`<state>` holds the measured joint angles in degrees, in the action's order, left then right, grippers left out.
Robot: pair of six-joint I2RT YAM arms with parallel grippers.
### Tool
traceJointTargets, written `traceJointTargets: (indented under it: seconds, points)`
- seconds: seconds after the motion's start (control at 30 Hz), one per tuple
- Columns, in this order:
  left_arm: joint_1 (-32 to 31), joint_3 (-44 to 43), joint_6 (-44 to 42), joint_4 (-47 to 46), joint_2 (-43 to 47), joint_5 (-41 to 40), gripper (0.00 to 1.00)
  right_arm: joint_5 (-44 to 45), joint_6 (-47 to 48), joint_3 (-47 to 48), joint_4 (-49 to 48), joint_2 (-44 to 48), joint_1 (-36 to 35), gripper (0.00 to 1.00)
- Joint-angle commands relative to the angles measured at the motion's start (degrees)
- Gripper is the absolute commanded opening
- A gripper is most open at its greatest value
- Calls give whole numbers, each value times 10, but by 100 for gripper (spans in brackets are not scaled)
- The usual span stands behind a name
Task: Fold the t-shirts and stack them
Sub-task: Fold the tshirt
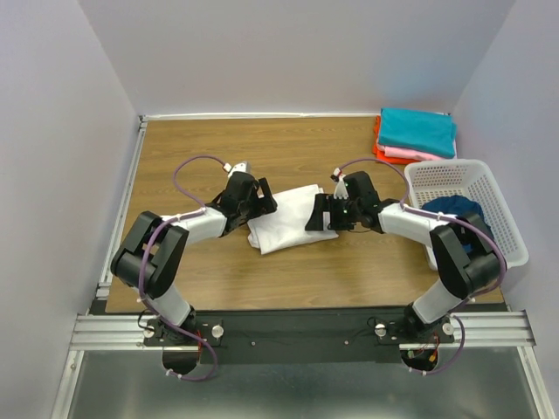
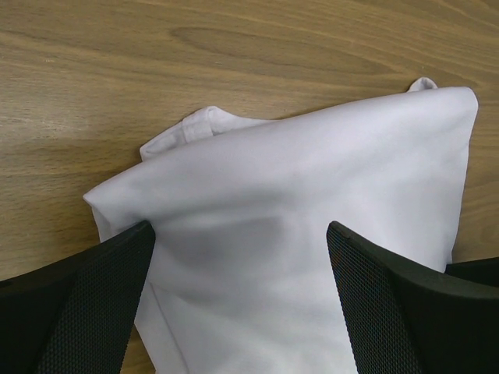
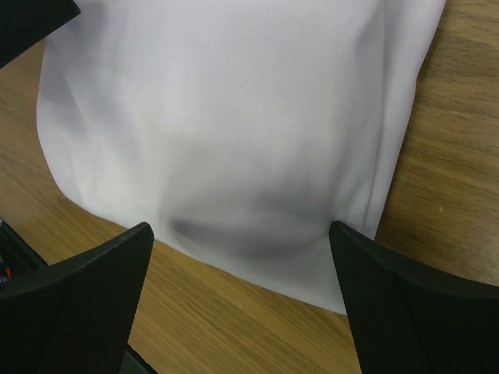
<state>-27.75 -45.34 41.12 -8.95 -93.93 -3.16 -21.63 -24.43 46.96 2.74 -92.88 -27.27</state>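
Observation:
My right gripper should next lift and move away from my base. Then it should go down astride the white t-shirt's edge facing the basket.
A folded white t-shirt lies in the middle of the wooden table. My left gripper is open at its left end; in the left wrist view the white t-shirt lies between the spread fingers. My right gripper is open at its right end; in the right wrist view the white t-shirt has its edge between the spread fingers. A teal t-shirt tops a stack with a pink one and an orange one at the back right. A dark blue t-shirt lies in the basket.
A white plastic lattice basket stands at the right edge of the table. Light walls close in the table on the left, back and right. Bare wood shows behind the white shirt and in front of it.

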Motion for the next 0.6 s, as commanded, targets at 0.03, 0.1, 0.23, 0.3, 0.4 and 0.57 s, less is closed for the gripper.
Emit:
traceJointTargets:
  seconds: [0.03, 0.1, 0.23, 0.3, 0.4, 0.57]
  points:
    - [1, -22, -18, 6, 41, 14, 98, 34, 15, 25, 32, 42, 1, 100]
    - [1, -31, -22, 19, 81, 7, 98, 60, 20, 34, 44, 81, 0, 100]
    - [1, -32, -28, 52, 174, -18, 98, 148, 15, 40, 54, 141, 1, 100]
    - [2, -28, -30, 66, 237, -32, 98, 195, 22, 39, 60, 149, 1, 100]
    - [2, -18, -31, 103, 312, -66, 98, 207, 47, 63, 85, 127, 3, 100]
    - [6, 24, 9, 156, 431, -142, 98, 200, 61, 108, 115, 33, 4, 100]
